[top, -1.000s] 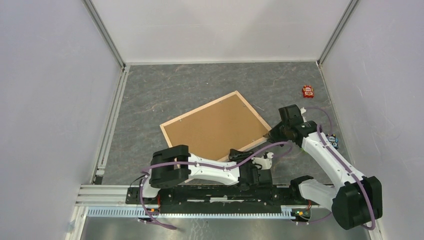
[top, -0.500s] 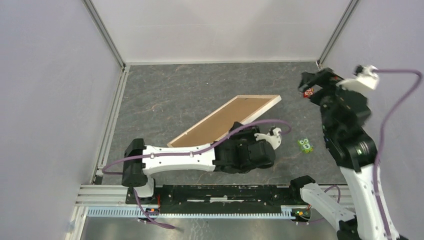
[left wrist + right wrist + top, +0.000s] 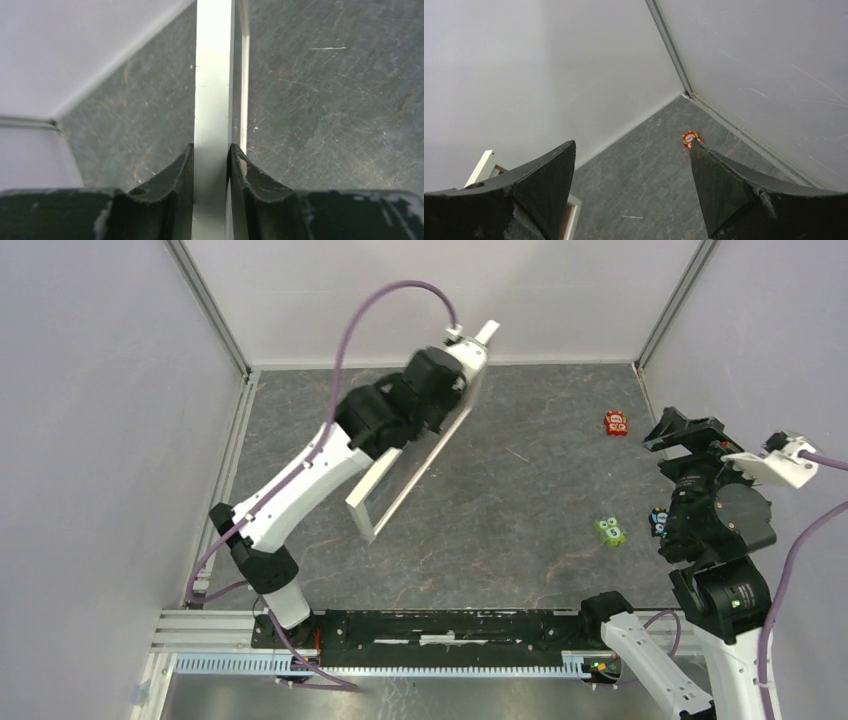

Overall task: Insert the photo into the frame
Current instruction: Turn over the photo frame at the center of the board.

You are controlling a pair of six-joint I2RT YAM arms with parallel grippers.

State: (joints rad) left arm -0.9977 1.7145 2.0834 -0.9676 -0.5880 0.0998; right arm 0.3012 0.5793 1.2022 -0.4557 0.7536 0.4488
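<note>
The frame (image 3: 375, 502) hangs on edge, so my left gripper will next swing down and back, left in the top view, to turn it flatter over the table.
The frame (image 3: 375, 502), pale wood with narrow rails, hangs in the air on edge over the back left of the table, tilted. My left gripper (image 3: 458, 380) is shut on its upper rail. In the left wrist view that rail (image 3: 213, 90) runs straight up between the two dark fingers (image 3: 175, 175), with my left gripper (image 3: 212, 150) clamped on it. My right gripper (image 3: 688, 428) is raised at the right, open and holding nothing. In the right wrist view my right gripper (image 3: 631, 145) gapes over the floor, and a corner of the frame (image 3: 481, 167) shows at the far left. A sliver of the photo is in view in the frame, at the left of the right wrist view.
A small red toy (image 3: 616, 422) lies near the back right corner, also seen as the red toy (image 3: 690, 138). A green toy (image 3: 610, 531) and a small blue piece (image 3: 660, 520) lie by the right arm. White walls close in the grey table on three sides.
The left arm lifted the frame off the table and swung it up toward the back left, onto its edge. The right gripper let go of the frame's corner, opened and rose to the right.
</note>
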